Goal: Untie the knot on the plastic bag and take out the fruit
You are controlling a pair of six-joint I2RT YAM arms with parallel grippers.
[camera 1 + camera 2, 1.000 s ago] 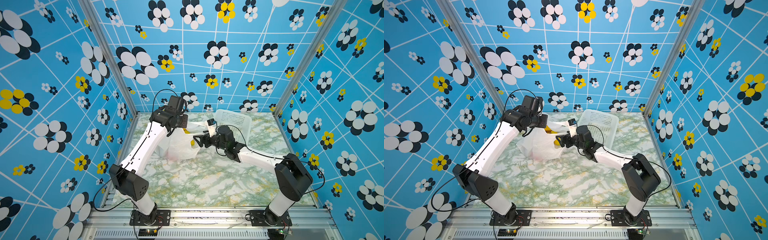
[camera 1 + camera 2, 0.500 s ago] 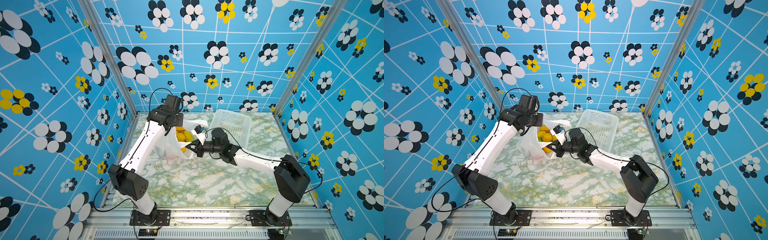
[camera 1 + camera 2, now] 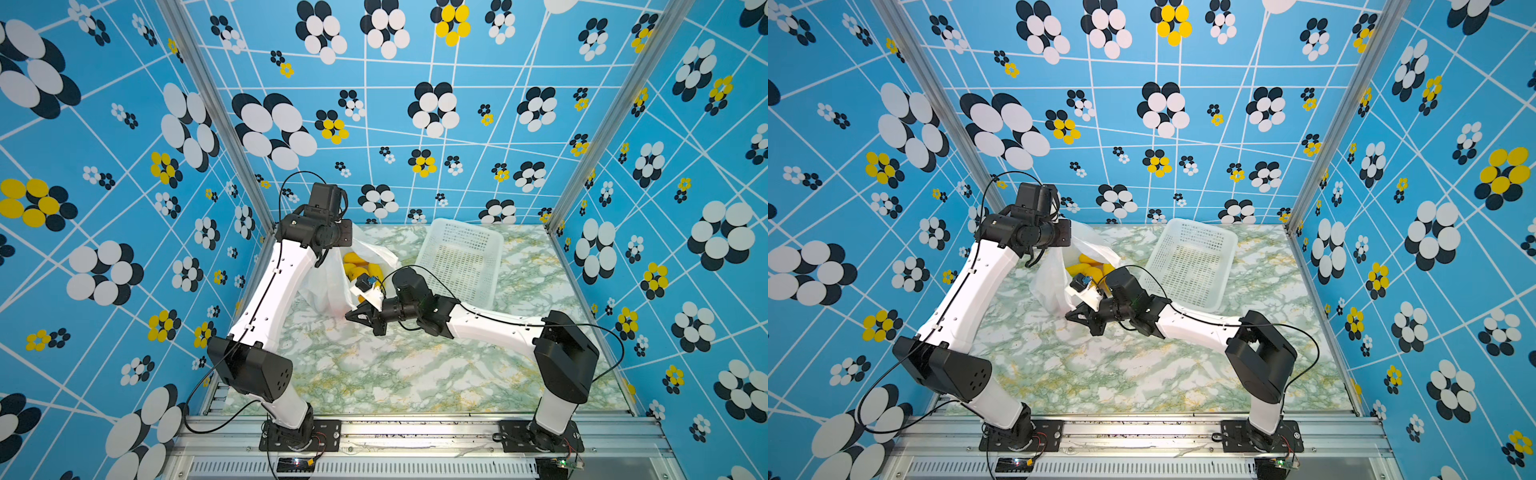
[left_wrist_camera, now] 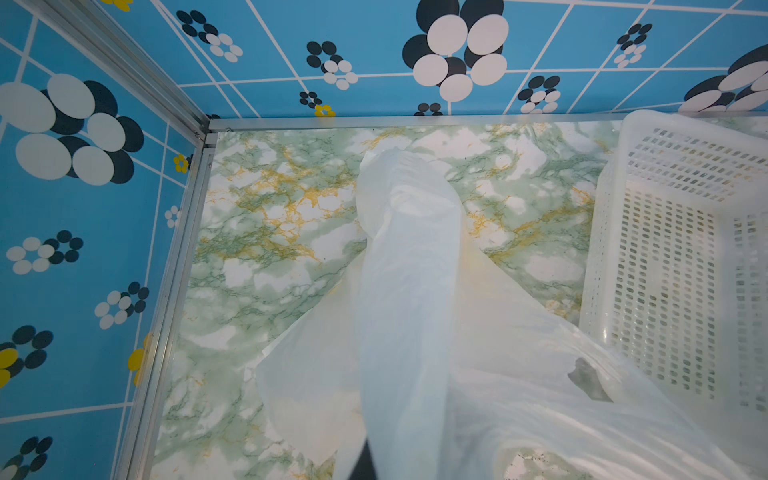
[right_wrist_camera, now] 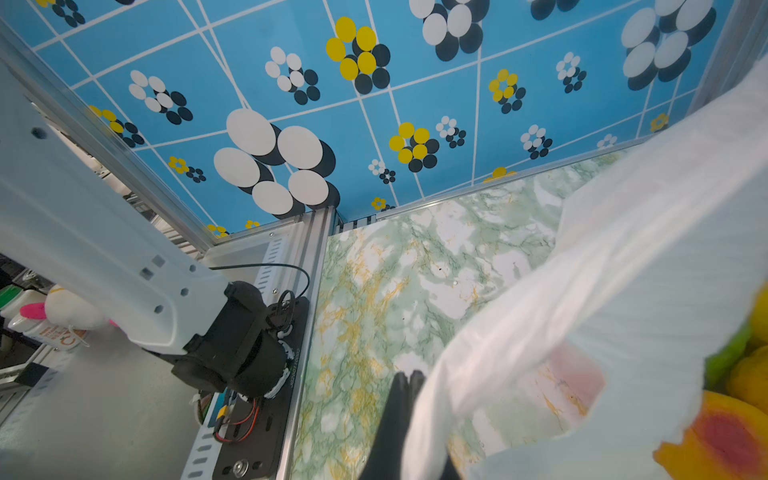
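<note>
The robot's right hand holds the bag's near edge and will next pull it back over the bare marbled table to make the bag's opening wider, then let go.
The plastic bag (image 3: 328, 286) sits at the back left of the table with its mouth pulled open, and no knot shows. Yellow fruit (image 3: 359, 266) lies inside it in both top views (image 3: 1090, 268). The right wrist view shows a red-blushed peach (image 5: 723, 436) and a green fruit (image 5: 727, 353). My left gripper (image 4: 368, 465) is shut on a stretched strip of the bag (image 4: 407, 291) that hides its fingers. My right gripper (image 3: 351, 316) is shut on the bag's near edge, fingertips (image 5: 399, 384) pressed together high over the table.
A white perforated basket (image 3: 465, 226) stands at the back right, close beside the bag, and appears in the left wrist view (image 4: 681, 257) too. The enclosure's metal frame and blue patterned walls bound the marbled table (image 3: 395, 374). The left arm's base (image 5: 241, 345) is at the front.
My right gripper moved from the bag's top towards the front left and shut on the bag's near edge. The bag's mouth has spread open, showing the yellow fruit. The left arm moved a little to the left, drawing the bag with it.
</note>
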